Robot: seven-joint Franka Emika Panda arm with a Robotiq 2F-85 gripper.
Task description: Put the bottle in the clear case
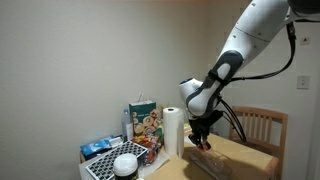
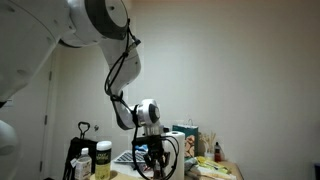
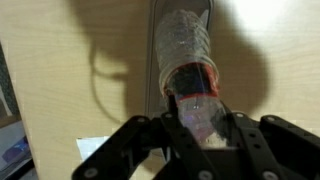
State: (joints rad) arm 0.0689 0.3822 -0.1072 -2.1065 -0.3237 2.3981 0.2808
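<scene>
The gripper moves down into the clear case below the bottle next and releases the bottle, since it still hangs above the case's long edges.
My gripper is shut on the small clear bottle. The bottle's reddish-orange part sits between the jaws, and the rest points away over a tan wooden surface. In both exterior views the gripper points down just above the table, with the bottle's reddish part at its tips. A low pale flat shape lies to the right of the gripper. It is the clear case. The wrist view shows the case lying on the table right under the bottle.
A white paper towel roll stands close beside the gripper, with a colourful shopping bag behind it. A black-and-white gridded tray lies behind a white-lidded jar. A wooden chair stands behind the table. A small dark red bottle stands at the table's end.
</scene>
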